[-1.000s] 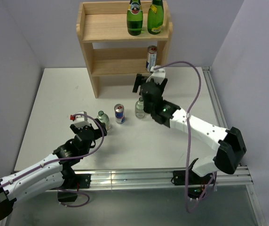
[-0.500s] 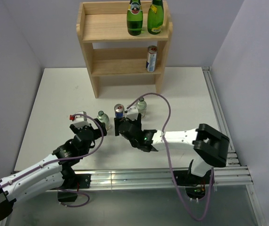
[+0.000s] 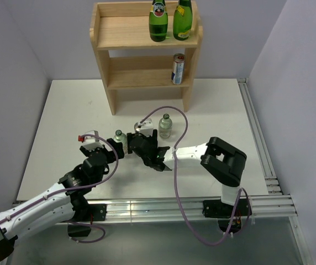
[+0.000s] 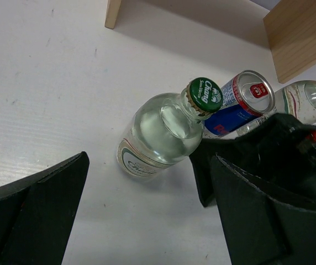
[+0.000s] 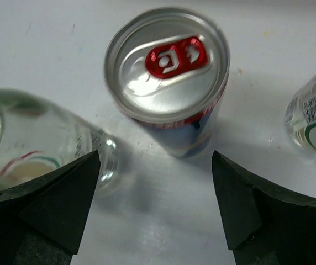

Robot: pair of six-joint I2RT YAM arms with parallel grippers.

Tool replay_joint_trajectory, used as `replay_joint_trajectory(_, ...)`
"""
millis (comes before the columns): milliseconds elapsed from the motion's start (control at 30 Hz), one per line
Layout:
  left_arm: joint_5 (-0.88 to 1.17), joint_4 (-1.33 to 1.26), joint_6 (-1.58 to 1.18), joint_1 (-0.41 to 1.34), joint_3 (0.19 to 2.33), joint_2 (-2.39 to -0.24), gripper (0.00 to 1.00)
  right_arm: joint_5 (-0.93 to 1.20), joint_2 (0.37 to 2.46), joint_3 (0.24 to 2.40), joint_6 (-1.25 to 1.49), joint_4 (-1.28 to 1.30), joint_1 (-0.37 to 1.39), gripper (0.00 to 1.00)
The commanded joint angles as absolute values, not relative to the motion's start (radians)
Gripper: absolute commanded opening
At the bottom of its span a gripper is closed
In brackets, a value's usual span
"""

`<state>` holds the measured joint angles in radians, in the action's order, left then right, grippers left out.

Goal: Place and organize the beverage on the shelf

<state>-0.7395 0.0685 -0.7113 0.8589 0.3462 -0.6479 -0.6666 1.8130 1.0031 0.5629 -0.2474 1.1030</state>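
Observation:
I should move my right gripper outward and down around the can's body (image 5: 184,134) to close below the can's lid, as the red-and-blue can stands beyond its open fingers.
The wooden shelf (image 3: 147,38) stands at the back with two green bottles (image 3: 158,22) on its top tier and a can (image 3: 178,68) on its middle tier. On the table stand a clear bottle with a green cap (image 4: 163,132), a red-and-blue can (image 5: 169,77) and a second clear bottle (image 3: 165,126). My right gripper (image 5: 155,165) is open and empty, just short of the can, which my arm hides in the top view. My left gripper (image 4: 149,182) is open and empty, just short of the green-capped bottle (image 3: 119,138).
My two grippers (image 3: 114,150) (image 3: 138,142) are close together, and the right one shows as a black mass (image 4: 268,154) in the left wrist view. The shelf's legs (image 4: 112,11) stand behind the drinks. A metal rail (image 3: 254,127) runs along the table's right edge.
My right arm has come back from the shelf's middle tier, leaving a can there, and swung down and left to the can on the table. My left gripper rose slightly.

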Motion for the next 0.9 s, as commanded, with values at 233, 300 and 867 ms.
replay_joint_trajectory(233,-0.758,0.048,-0.709,0.862,0.339,-0.646,0.99,-0.686,1.893,1.091,0.538,-0.319,1.019,0.89)
replay_joint_trajectory(300,-0.758,0.048,-0.707,0.862,0.339,-0.646,0.99,-0.684,1.904,1.091,0.537,-0.336,1.011,0.89)
replay_joint_trajectory(867,-0.755,0.046,-0.709,0.862,0.339,-0.647,0.99,-0.756,2.0,1.117,0.503,-0.433,0.989,0.34)
